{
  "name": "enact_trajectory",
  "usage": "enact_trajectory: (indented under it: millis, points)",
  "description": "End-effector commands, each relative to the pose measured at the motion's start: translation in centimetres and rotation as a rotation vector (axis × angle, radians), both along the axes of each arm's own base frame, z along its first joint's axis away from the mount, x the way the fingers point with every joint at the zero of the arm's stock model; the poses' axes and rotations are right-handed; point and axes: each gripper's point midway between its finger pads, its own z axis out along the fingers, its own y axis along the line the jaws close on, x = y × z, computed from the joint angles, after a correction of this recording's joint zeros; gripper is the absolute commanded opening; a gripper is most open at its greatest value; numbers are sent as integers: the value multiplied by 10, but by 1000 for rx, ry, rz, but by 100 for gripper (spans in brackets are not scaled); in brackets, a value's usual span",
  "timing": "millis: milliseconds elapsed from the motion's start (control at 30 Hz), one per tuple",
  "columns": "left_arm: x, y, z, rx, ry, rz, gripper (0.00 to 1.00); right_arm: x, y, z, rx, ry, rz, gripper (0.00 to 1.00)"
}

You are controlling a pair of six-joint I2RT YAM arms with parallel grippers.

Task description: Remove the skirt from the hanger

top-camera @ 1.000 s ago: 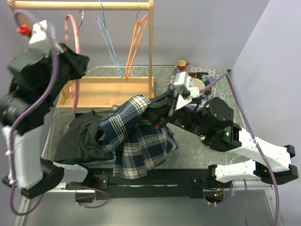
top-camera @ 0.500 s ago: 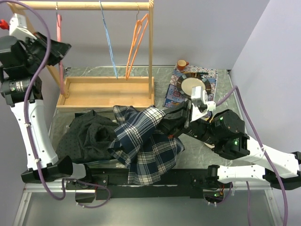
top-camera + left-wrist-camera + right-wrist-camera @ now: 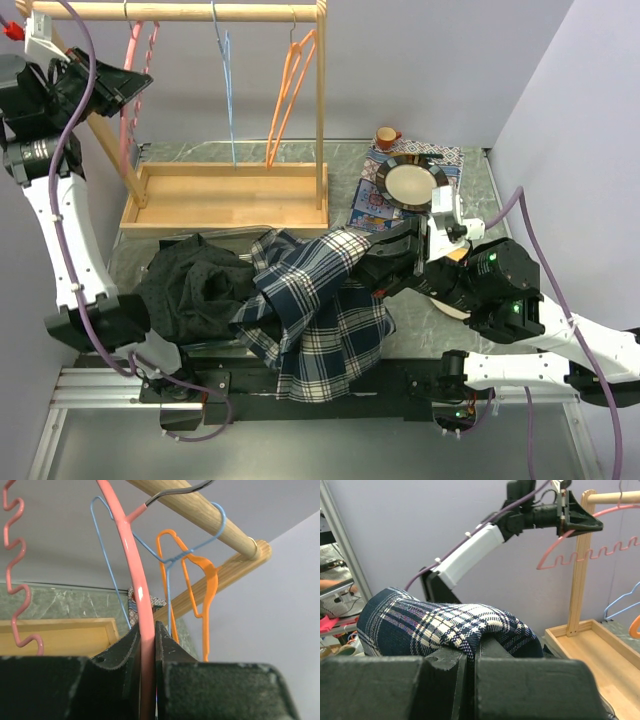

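Observation:
I should next move my left gripper slightly outward toward the wooden bar, then open it to free the pink hanger's bar (image 3: 140,600), because the pink hanger's hook hangs at the wooden bar.
The navy plaid skirt (image 3: 320,300) lies off the hanger, draped over the table's front edge. My right gripper (image 3: 368,268) is shut on a fold of the skirt (image 3: 445,625). The pink hanger (image 3: 131,62) hangs with its hook on the wooden rail (image 3: 180,11). My left gripper (image 3: 128,80) is raised at the rail's left end, shut on the pink hanger's bar (image 3: 140,600). In the right wrist view the pink hanger (image 3: 585,545) shows bare in the left gripper (image 3: 580,522).
A dark dotted garment (image 3: 190,290) lies left of the skirt. A blue hanger (image 3: 225,60) and an orange hanger (image 3: 295,75) hang on the rail above a wooden tray (image 3: 225,195). A plate (image 3: 408,182) on a patterned mat and a small cup (image 3: 387,136) stand at the back right.
My left gripper has carried the pink hanger left onto the rail. My right gripper has pulled the skirt to the right and toward the table's front.

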Motion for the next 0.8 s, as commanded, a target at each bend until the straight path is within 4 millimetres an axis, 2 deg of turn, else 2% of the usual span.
enact_trajectory:
  millis: [0,67,167,267,300,400,533,600,633,667,700,767]
  points:
    - [-5,-1,39,62,-167,-16,1,-11,-31,45,175,-55,9,0]
    - [2,3,38,46,-165,-6,1,-10,-32,44,177,-61,-1,0]
    - [26,17,25,20,-147,28,1,-7,-30,40,155,-69,-19,0]
    - [38,16,19,-1,-136,-8,1,-3,-27,35,141,-66,-40,0]
    - [47,20,10,-13,-110,-8,1,-2,-26,34,140,-66,-43,0]
    - [53,26,0,-6,-88,23,2,0,-23,33,144,-61,-43,0]
    - [55,36,-10,40,-71,84,52,0,-16,33,136,-58,-34,0]
    - [51,37,-8,58,-72,115,61,0,-16,38,142,-53,-34,0]
    - [50,39,-12,61,-59,124,74,2,-15,37,135,-45,-39,0]
    - [49,41,-13,83,-64,144,82,1,-16,41,141,-45,-38,0]
    - [41,40,-6,101,-81,156,84,2,-15,42,139,-41,-36,0]
    - [36,45,-14,131,-60,201,93,7,-16,45,139,-11,-62,0]
